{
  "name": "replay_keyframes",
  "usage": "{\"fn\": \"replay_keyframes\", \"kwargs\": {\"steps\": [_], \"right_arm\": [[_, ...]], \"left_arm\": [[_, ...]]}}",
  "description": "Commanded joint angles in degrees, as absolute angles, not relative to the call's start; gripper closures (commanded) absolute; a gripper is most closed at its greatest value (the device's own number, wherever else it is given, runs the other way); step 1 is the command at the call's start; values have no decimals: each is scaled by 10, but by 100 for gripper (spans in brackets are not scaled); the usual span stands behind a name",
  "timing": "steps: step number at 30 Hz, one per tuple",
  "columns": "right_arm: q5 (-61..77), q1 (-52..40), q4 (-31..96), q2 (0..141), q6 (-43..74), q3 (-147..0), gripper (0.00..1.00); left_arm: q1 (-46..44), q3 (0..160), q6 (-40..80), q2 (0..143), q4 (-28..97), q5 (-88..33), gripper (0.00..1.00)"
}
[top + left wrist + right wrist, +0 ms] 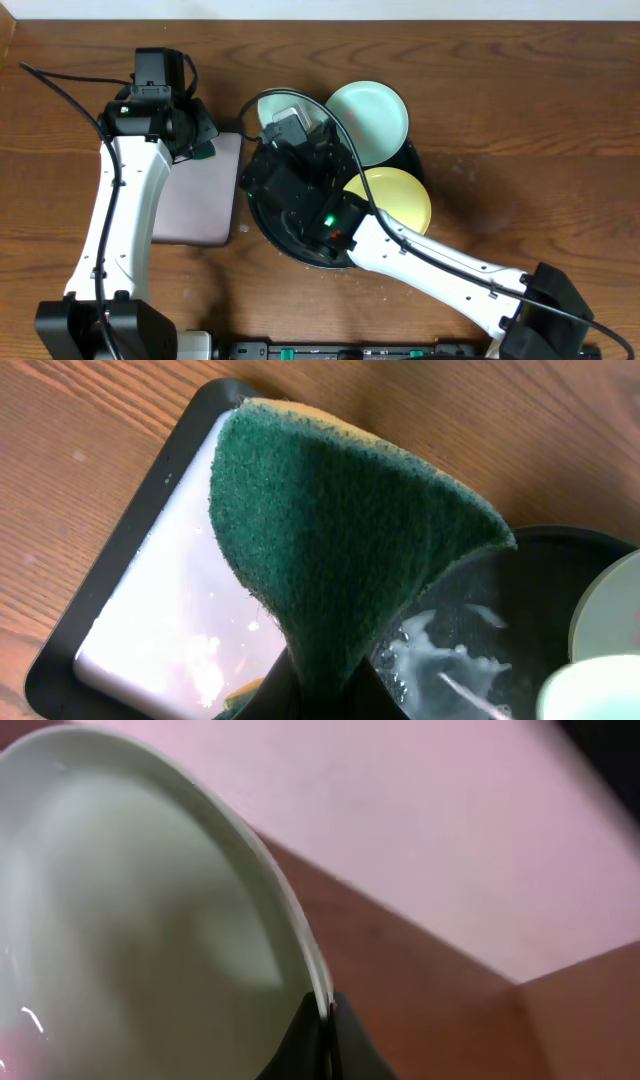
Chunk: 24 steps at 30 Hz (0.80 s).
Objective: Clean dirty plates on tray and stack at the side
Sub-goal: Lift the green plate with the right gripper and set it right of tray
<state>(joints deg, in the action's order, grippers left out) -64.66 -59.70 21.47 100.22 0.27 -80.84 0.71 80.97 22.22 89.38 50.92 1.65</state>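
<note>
My right gripper swings past the tray's plates and down to release next, as bare wooden table lies below and to its right in the overhead view.
My right gripper (272, 135) is shut on the rim of a pale mint plate (268, 108), held tilted over the left part of the round black tray (290, 248). In the right wrist view the jaws (326, 1012) pinch that plate's (130, 920) edge. A second mint plate (368, 120) and a yellow plate (390, 195) lie on the tray's right side. My left gripper (203, 150) is shut on a green sponge (340, 530) with a yellow back, held above the back part of the rectangular tray. White suds show on the round tray (470, 650).
A rectangular black-rimmed tray with a pale pink inside (200, 190) lies left of the round tray, under my left arm; it also shows in the left wrist view (150, 610). Brown wooden table (520, 120) all around.
</note>
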Motion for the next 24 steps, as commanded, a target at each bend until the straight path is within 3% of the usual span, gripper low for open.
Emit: {"fn": "replay_keyframes", "kwargs": {"steps": [1,9,16,24], "right_arm": [[-740,-601,183,988,-69,-810,99],[-698,-601,232,986,-12,-810,99],[-451,-580,389,986,175,-810,99],[-182,-467,392,945,190,-815,99]], "left_arm": [[9,807,213,899,510,19,93],[9,807,213,899,510,19,93],[9,807,213,899,510,19,93],[9,807,213,899,510,19,93]]}}
